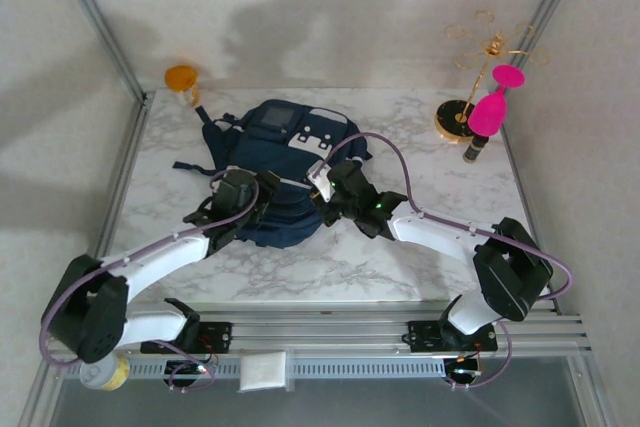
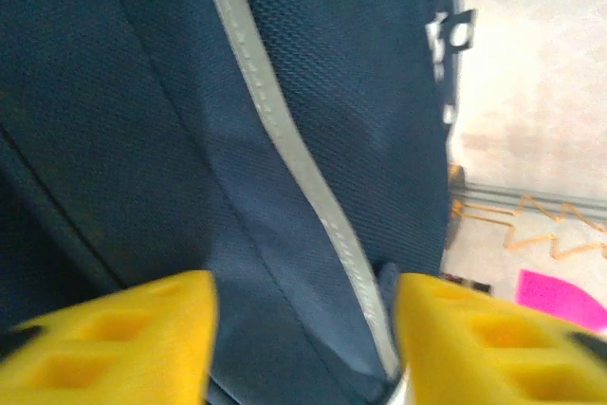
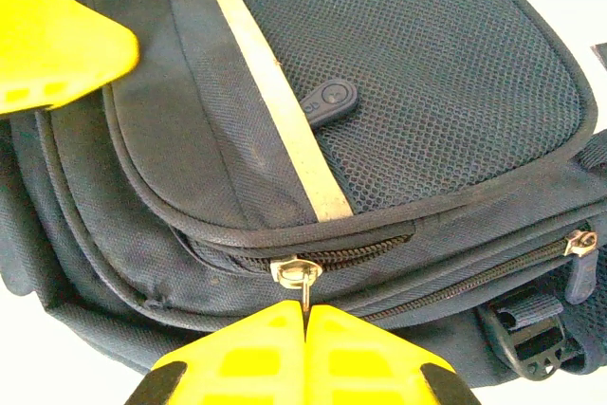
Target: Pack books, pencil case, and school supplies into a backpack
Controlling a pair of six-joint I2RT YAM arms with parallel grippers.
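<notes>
The zip's far end point(image 3: 402, 240) is outward of my right gripper and teeth show ahead of the gripper, so it needs to move outward toward that end next, then let go of the pull point(image 3: 302, 274).
The navy backpack point(image 1: 285, 142) lies flat in the middle of the marble table, its front pocket with the pale stripe point(image 3: 275, 92) facing up. My right gripper point(image 3: 306, 315) is shut on the metal zipper pull point(image 3: 302, 274) at the pocket's right edge, and the zip beside it looks partly parted. Just above the pocket fabric point(image 2: 313, 92) hovers my left gripper point(image 2: 303, 348), open, with the stripe running between its yellow fingers point(image 3: 66, 40). Both grippers meet over the backpack's near end point(image 1: 290, 209). The books, pencil case and school supplies are out of view.
A gold stand with pink pieces point(image 1: 490, 97) and a small dark bottle point(image 1: 472, 150) occupy the back right corner. An orange cup point(image 1: 181, 77) sits at the back left. A white packet point(image 1: 265, 372) rests on the near rail.
</notes>
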